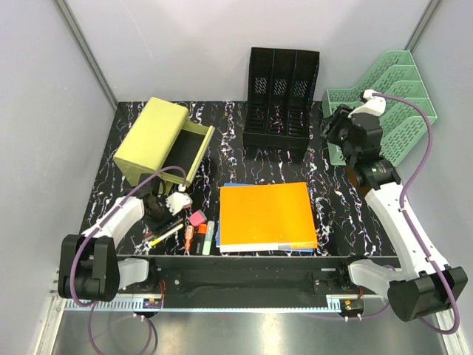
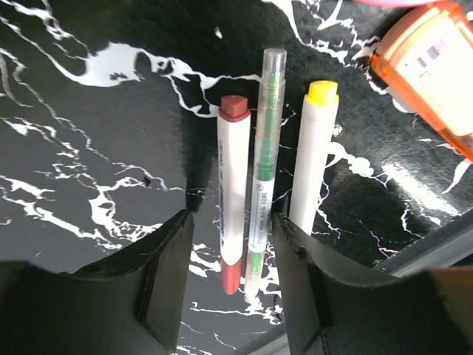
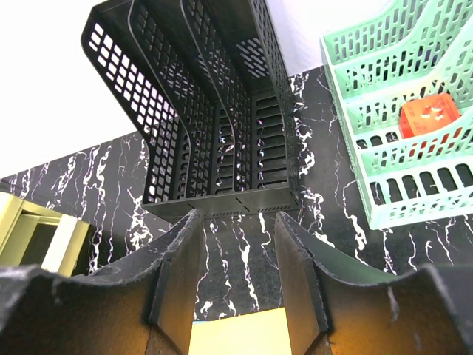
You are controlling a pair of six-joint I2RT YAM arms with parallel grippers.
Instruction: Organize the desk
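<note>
I need to keep my left gripper low and close its fingers around the red-capped marker [image 2: 230, 170] and the green pen's white label [image 2: 260, 213], because both are between its fingers.
The desk [image 1: 332, 200] is black with white veins. My left gripper [image 1: 160, 219] hangs low at its front left, open [image 2: 233, 222]. Between its fingers lie a red-capped marker [image 2: 230, 170] and a green pen [image 2: 266, 148], side by side on the desk [image 2: 89, 148]. A yellow-capped marker [image 2: 314, 155] lies just outside the right finger. My right gripper [image 1: 334, 140] is raised at the back right, open and empty [image 3: 236, 222], facing the black mesh file holder [image 3: 214, 111].
An orange folder [image 1: 267, 214] lies front centre. Pink [image 1: 196, 218], orange [image 1: 191, 231] and green [image 1: 209, 235] highlighters lie left of it. An olive box [image 1: 151, 140] with an open drawer stands back left. A mint tray [image 1: 392, 111] at the back right holds an orange item [image 3: 430, 118].
</note>
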